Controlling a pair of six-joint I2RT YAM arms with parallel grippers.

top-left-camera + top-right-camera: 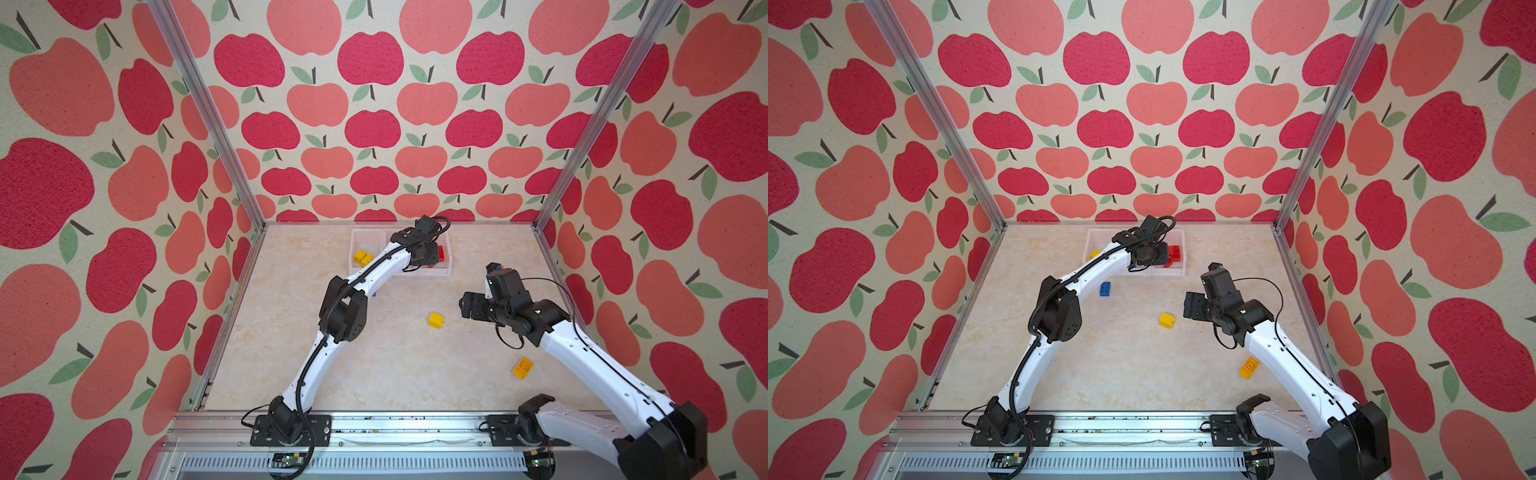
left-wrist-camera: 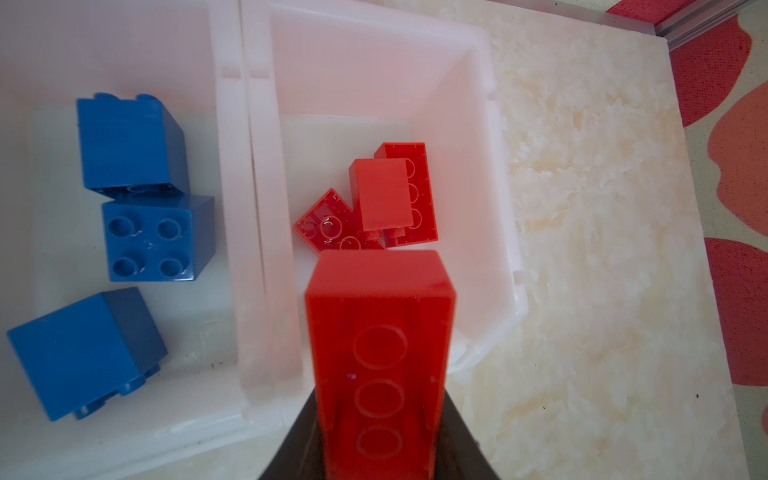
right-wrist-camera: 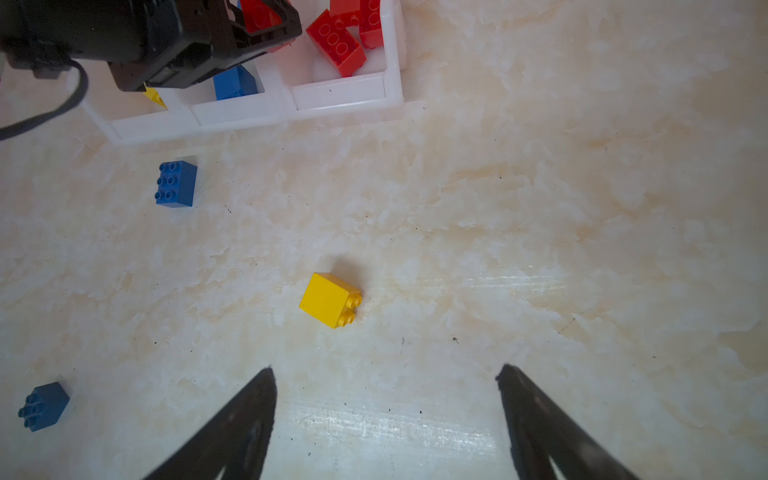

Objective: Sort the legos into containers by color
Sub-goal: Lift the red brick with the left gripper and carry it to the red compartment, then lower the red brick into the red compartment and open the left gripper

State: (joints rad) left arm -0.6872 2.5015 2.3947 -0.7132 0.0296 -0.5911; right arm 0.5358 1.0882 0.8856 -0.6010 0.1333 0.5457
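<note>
Next, my left gripper lowers a little into the container with red legos and releases the oblong red lego (image 2: 380,361) among its color, since the container lies below.
My left gripper (image 2: 378,440) (image 1: 428,253) is shut on an oblong red lego (image 2: 380,361), holding it over the right-hand container (image 2: 494,208) of the white row (image 1: 432,272) (image 1: 1169,272). Several red legos (image 2: 395,195) (image 1: 1174,253) lie in that container. Blue legos (image 2: 133,145) fill the middle one and yellow legos (image 1: 363,257) the left one. My right gripper (image 3: 386,374) (image 1: 469,305) hangs open and empty above the table. A square yellow lego (image 3: 330,300) (image 1: 436,321) lies just in front of it.
Loose on the marble table: an oblong yellow lego (image 1: 523,368) (image 1: 1249,368) beside the right arm, a blue lego (image 1: 1105,289) (image 3: 176,183) in front of the containers by the left arm, and another blue lego (image 3: 43,406). Apple-patterned walls enclose the table.
</note>
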